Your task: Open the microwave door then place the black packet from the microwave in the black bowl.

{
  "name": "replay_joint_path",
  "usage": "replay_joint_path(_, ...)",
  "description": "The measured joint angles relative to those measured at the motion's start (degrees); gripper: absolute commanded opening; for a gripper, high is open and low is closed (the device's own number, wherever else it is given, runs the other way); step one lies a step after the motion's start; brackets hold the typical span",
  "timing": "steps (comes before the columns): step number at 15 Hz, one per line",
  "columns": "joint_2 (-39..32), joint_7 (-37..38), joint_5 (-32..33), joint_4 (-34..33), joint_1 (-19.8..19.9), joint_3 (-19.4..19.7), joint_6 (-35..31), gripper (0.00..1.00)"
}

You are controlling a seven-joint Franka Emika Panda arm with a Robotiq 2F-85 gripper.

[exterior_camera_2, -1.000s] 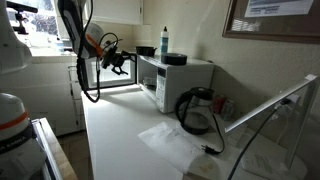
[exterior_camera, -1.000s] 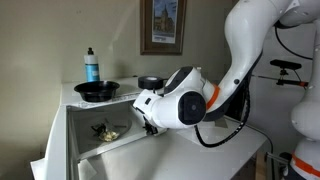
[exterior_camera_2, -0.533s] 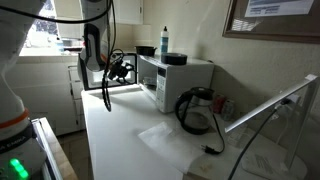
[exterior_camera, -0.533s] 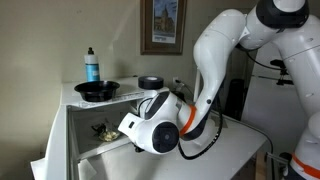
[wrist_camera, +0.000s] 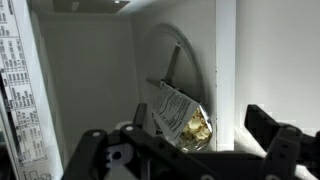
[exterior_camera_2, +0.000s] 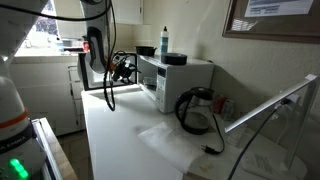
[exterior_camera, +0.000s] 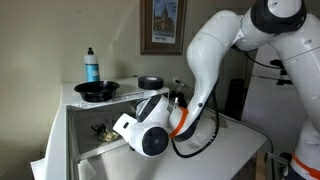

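Note:
My open gripper pushes outward through the microwave's opening next, onto the lower edge of the black packet, because its fingers still stand short of it.
The white microwave (exterior_camera: 75, 120) stands with its door open, and it also shows in an exterior view (exterior_camera_2: 185, 78). The white packet (wrist_camera: 178, 112), printed black and showing popcorn, lies tilted on the turntable inside; it also shows in an exterior view (exterior_camera: 105, 129). My gripper (wrist_camera: 183, 142) is open and empty, with its fingers on either side of the packet and a little short of it. In an exterior view my gripper (exterior_camera_2: 122, 68) is at the microwave's mouth. The black bowl (exterior_camera: 97, 90) sits on top of the microwave.
A blue bottle (exterior_camera: 91, 66) stands behind the bowl and a roll of black tape (exterior_camera: 149, 82) sits further along the top. A black kettle with its cord (exterior_camera_2: 197, 110) and a white cloth (exterior_camera_2: 165, 135) are on the counter. The microwave's inner walls are in front of my gripper.
My arm has swung down and in toward the microwave opening, bringing the gripper up to the cavity. The packet and the bowl have not moved.

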State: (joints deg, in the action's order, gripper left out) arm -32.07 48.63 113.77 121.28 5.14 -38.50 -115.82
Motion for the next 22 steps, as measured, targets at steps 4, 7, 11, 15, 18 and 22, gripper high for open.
replay_joint_path(4,-1.4,3.6,0.5,-5.6,-9.6,9.6,0.1,0.98)
replay_joint_path(7,-3.0,4.3,0.6,-9.9,-14.6,14.4,0.1,0.82)
replay_joint_path(11,-5.7,4.3,2.1,-14.2,-18.1,17.7,0.0,0.75)
replay_joint_path(15,-8.7,5.4,5.3,-16.8,-19.2,19.1,-0.8,0.78)
replay_joint_path(18,-10.7,6.7,7.3,-18.4,-19.2,19.8,-2.4,0.75)
replay_joint_path(22,-12.8,8.3,9.0,-20.6,-19.2,20.2,-2.8,0.66)
